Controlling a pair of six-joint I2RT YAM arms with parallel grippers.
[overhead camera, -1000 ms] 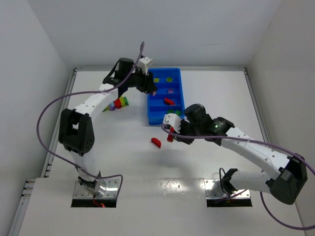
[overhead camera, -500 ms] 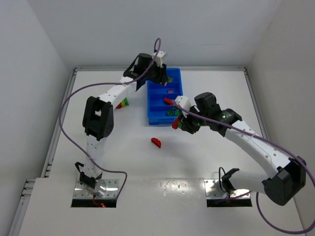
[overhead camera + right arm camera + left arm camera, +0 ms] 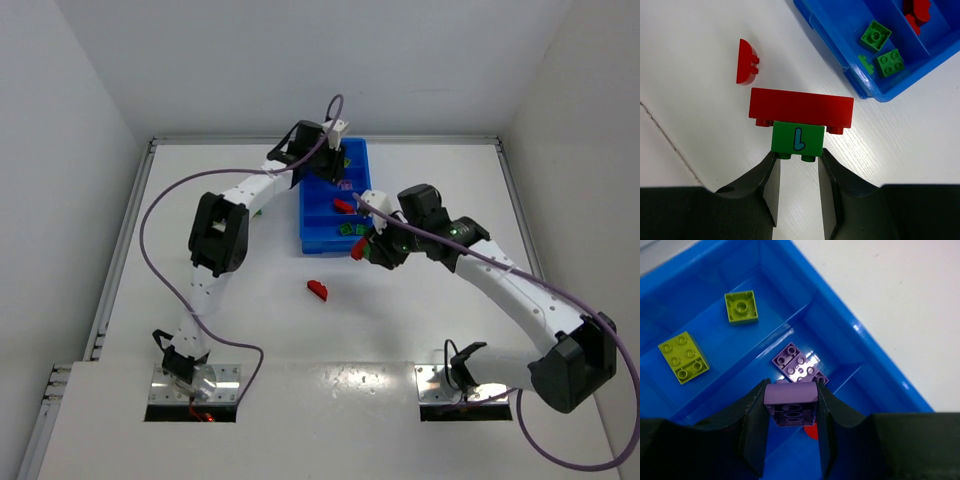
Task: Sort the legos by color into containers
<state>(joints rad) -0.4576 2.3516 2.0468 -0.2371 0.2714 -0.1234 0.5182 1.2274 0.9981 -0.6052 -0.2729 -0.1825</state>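
Observation:
I need to lower the purple lego in my left gripper into the section of the blue tray where another purple lego lies and release it next. That lego has the same color.
My left gripper (image 3: 791, 391) is shut on a purple lego (image 3: 790, 401) and hangs over the blue tray (image 3: 840, 347), above the compartment where another purple lego (image 3: 796, 362) lies. Two yellow-green legos (image 3: 741, 307) lie in the compartment beyond. My right gripper (image 3: 797, 155) is shut on a green lego (image 3: 797, 139) stuck under a long red lego (image 3: 801, 107), held above the table beside the tray's near end (image 3: 840, 55). In the top view the left gripper (image 3: 335, 165) is over the tray's far half and the right gripper (image 3: 362, 245) is at its near right corner.
A red half-round lego (image 3: 746, 61) lies loose on the white table (image 3: 317, 290) in front of the tray. Green legos (image 3: 876, 35) sit in the nearest compartment, red ones (image 3: 915, 15) in the one behind it. The left arm's forearm stretches along the tray's left side.
The left gripper has moved right from beside the tray to over it, carrying the purple lego. The right gripper has carried the red-and-green stack up toward the tray's near end.

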